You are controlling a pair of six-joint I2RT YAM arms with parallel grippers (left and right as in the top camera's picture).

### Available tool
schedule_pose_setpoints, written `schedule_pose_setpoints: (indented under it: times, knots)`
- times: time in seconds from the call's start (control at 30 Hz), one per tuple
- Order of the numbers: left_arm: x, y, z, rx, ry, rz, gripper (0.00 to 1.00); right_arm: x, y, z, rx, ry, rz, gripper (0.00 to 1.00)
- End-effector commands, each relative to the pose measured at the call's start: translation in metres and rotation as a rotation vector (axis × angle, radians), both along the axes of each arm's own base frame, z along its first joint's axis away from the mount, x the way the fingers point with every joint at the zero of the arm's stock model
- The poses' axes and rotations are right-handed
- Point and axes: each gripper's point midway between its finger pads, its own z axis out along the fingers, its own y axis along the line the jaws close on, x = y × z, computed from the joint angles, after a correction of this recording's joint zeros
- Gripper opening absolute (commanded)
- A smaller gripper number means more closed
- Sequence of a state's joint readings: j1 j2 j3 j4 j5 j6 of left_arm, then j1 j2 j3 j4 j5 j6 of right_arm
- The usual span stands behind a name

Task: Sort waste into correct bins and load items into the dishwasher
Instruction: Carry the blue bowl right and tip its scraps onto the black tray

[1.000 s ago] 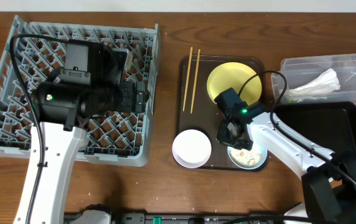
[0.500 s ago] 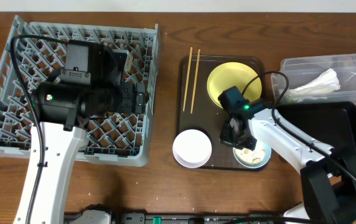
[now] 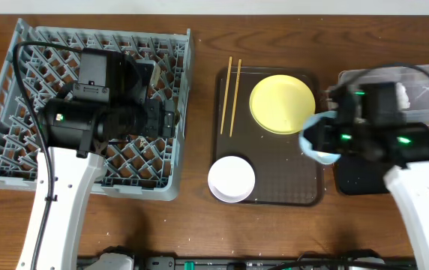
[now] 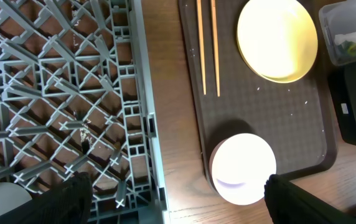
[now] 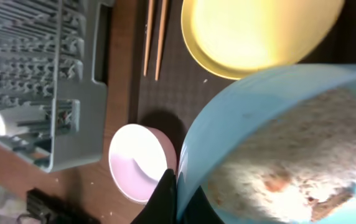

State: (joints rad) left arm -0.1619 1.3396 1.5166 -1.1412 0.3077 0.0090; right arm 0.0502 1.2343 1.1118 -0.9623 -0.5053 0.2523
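Note:
The brown tray lies bare beside the white bowl. My right gripper next needs to tip the crumbs onto the black tray, then lower the light blue bowl there.
My right gripper is shut on the rim of the light blue bowl and holds it tilted in the air over the right edge of the brown tray, beside the black tray. In the right wrist view the bowl holds whitish food crumbs, with my gripper clamped on its rim. The yellow plate and the white bowl rest on the brown tray. The clear tub holds the white napkin. My left gripper is open over the grey dish rack.
Two wooden chopsticks lie on the brown serving tray at its left edge. A small white cup-like thing lies in the rack. A green wrapper lies in the tub. The left arm covers much of the rack.
My right gripper has lifted the blue bowl from the brown tray's front right and carried it right, toward the black tray. The left arm has not moved.

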Motion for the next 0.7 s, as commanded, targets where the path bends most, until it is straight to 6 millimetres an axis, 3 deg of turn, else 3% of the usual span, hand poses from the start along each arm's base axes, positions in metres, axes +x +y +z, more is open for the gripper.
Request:
schedule_pose_setpoints:
  times: [0.0,0.17,0.27,0.43,0.67]
  knots:
    - [0.001,0.0,0.0,0.015,-0.006,-0.018,0.9,-0.005,-0.007,0.006,0.079,-0.069,0.128,0.01]
    - [0.001,0.0,0.0,0.015,-0.005,-0.017,0.9,-0.003,-0.038,-0.021,0.215,-0.043,0.022,0.01]
    - [0.001,0.0,0.0,0.015,-0.006,-0.018,0.9,-0.003,-0.051,-0.027,0.347,-0.111,-0.002,0.01]
    - [0.001,0.0,0.0,0.015,-0.005,-0.017,0.9,-0.006,-0.074,-0.015,0.546,-0.319,-0.021,0.01]
    - [0.001,0.0,-0.001,0.015,-0.005,-0.017,0.9,-0.015,-0.11,-0.001,0.643,-0.516,-0.107,0.01]
